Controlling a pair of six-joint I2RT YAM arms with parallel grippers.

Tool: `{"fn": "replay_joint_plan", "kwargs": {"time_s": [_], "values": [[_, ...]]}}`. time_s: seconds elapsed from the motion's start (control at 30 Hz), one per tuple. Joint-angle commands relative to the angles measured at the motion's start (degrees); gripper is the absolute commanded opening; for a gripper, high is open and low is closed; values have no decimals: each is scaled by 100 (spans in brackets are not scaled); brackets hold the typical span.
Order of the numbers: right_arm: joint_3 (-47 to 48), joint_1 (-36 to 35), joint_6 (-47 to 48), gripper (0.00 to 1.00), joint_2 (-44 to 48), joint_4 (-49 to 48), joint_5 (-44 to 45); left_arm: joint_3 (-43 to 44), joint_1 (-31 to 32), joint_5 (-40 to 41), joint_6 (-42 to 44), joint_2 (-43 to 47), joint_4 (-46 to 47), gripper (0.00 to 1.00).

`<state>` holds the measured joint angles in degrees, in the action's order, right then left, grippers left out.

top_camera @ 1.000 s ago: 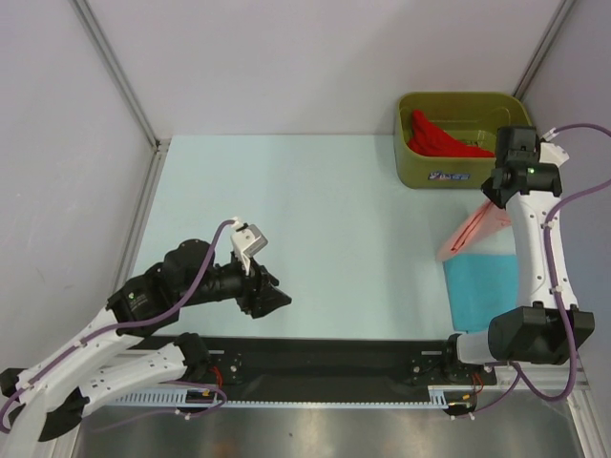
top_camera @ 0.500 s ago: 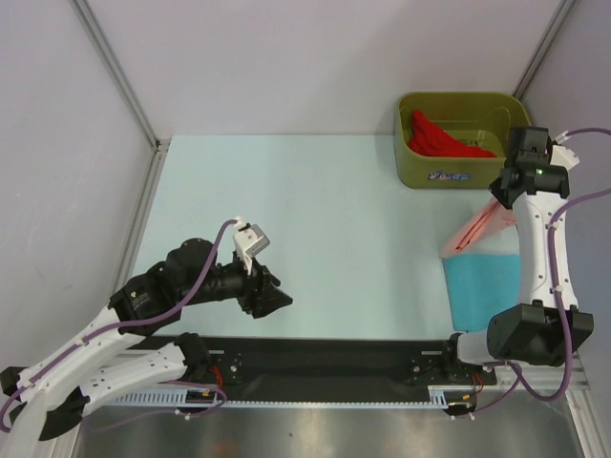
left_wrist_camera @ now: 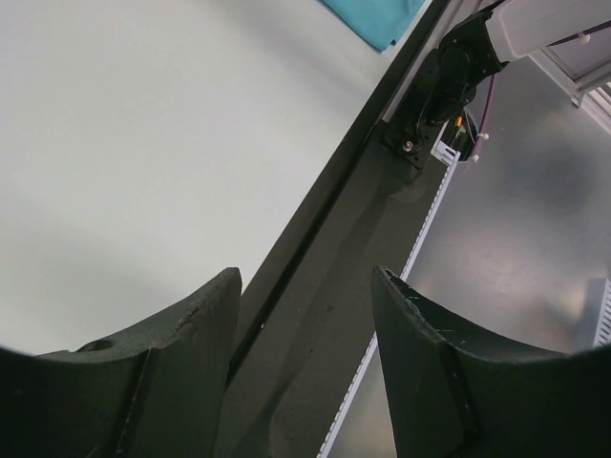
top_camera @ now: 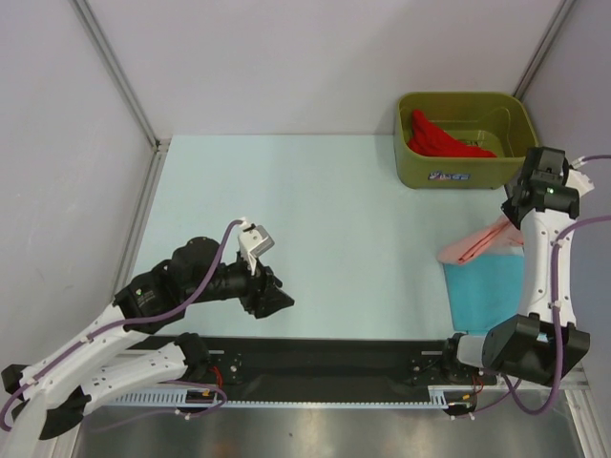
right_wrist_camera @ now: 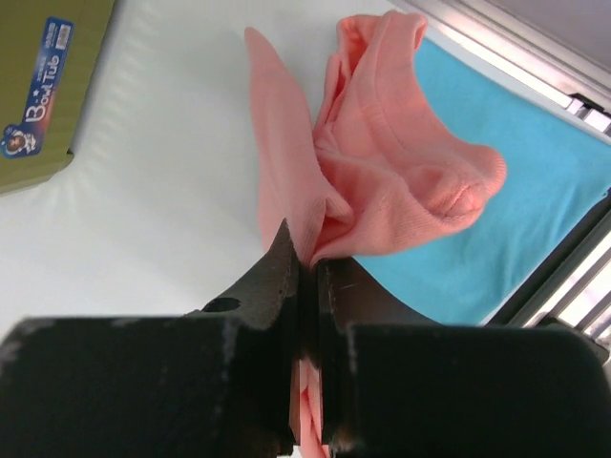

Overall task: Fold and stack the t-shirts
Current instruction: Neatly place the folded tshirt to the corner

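Observation:
My right gripper will go back and down over the turquoise t-shirt and let go of the pink one, because most of that flat cloth is still uncovered.
A salmon-pink t-shirt (right_wrist_camera: 382, 181) hangs bunched from my right gripper (right_wrist_camera: 307, 258), whose jaws are shut on a fold of it. From above, the pink t-shirt (top_camera: 477, 241) dangles over the far edge of the turquoise t-shirt (top_camera: 485, 289), which lies flat at the table's near right; the same turquoise t-shirt (right_wrist_camera: 535, 200) fills the right of the right wrist view. A red t-shirt (top_camera: 437, 136) lies crumpled in the olive-green tub (top_camera: 465, 172). My left gripper (top_camera: 275, 299) hovers open and empty over the near left of the table, far from all the shirts.
The tub stands at the back right against the wall. A black rail (top_camera: 334, 355) runs along the near edge between the arm bases. Metal frame posts (top_camera: 115, 67) bound the left side. The right arm (top_camera: 539, 258) stands over the turquoise shirt's right side.
My right gripper has carried the pink t-shirt rightward and nearer, so it now hangs lower over the turquoise shirt. The left arm has barely shifted.

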<state>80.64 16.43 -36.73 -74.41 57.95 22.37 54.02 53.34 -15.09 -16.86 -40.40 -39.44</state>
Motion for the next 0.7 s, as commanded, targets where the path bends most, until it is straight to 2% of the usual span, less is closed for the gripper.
{"fn": "replay_joint_plan", "kwargs": {"time_s": [0.0, 0.47, 0.67], "values": [[-196, 220, 184, 0, 418, -135, -5, -58, -52, -152, 122, 15, 200, 62], [-1419, 1187, 597, 0, 1051, -539, -470, -111, -96, -257, 113, 41, 200, 62], [-1455, 1372, 808, 0, 1061, -794, -681, -102, -105, -266, 113, 50, 209, 62]]}}
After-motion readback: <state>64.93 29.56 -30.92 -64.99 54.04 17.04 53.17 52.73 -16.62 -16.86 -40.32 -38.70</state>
